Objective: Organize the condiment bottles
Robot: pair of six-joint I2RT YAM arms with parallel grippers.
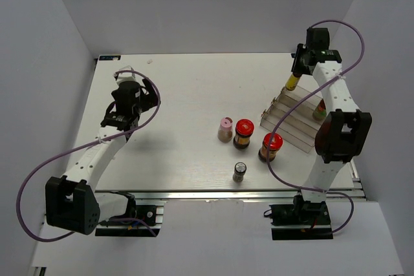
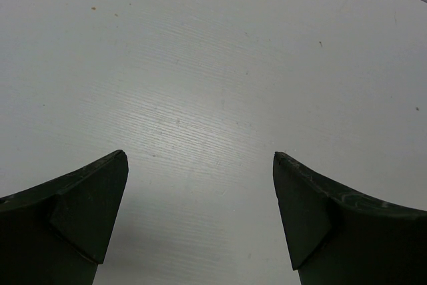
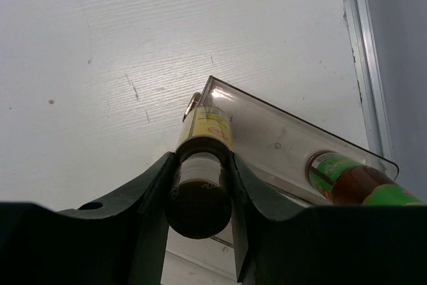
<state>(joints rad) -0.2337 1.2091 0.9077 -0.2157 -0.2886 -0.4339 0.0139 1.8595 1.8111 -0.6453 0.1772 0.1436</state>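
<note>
I will next lower the slim yellow-labelled bottle with my right gripper onto the top step's empty far end [image 1: 296, 92] [image 3: 240, 107] and let go of the bottle's neck, since that end of the step is below the gripper.
My right gripper [image 1: 296, 72] is shut on the neck of a slim yellow-labelled bottle [image 1: 292, 83] and holds it upright at the far left end of the clear stepped rack [image 1: 290, 121]. In the right wrist view the bottle [image 3: 207, 131] sits between my gripper's [image 3: 200, 168] jaws, over the rack's top step [image 3: 267, 131]. A second slim bottle [image 1: 319, 111] with a green label stands on the rack and also shows in the right wrist view [image 3: 347, 181]. A pink-capped shaker [image 1: 225, 129], two red-lidded jars [image 1: 244, 133] [image 1: 271, 146] and a grey-capped shaker [image 1: 239, 172] stand on the table. My left gripper [image 1: 123, 105] is open and empty over bare table [image 2: 200, 158].
The white table [image 1: 181, 88] is walled at the back and sides. A metal rail [image 3: 363, 65] runs along its right edge beside the rack. Purple cables loop off both arms.
</note>
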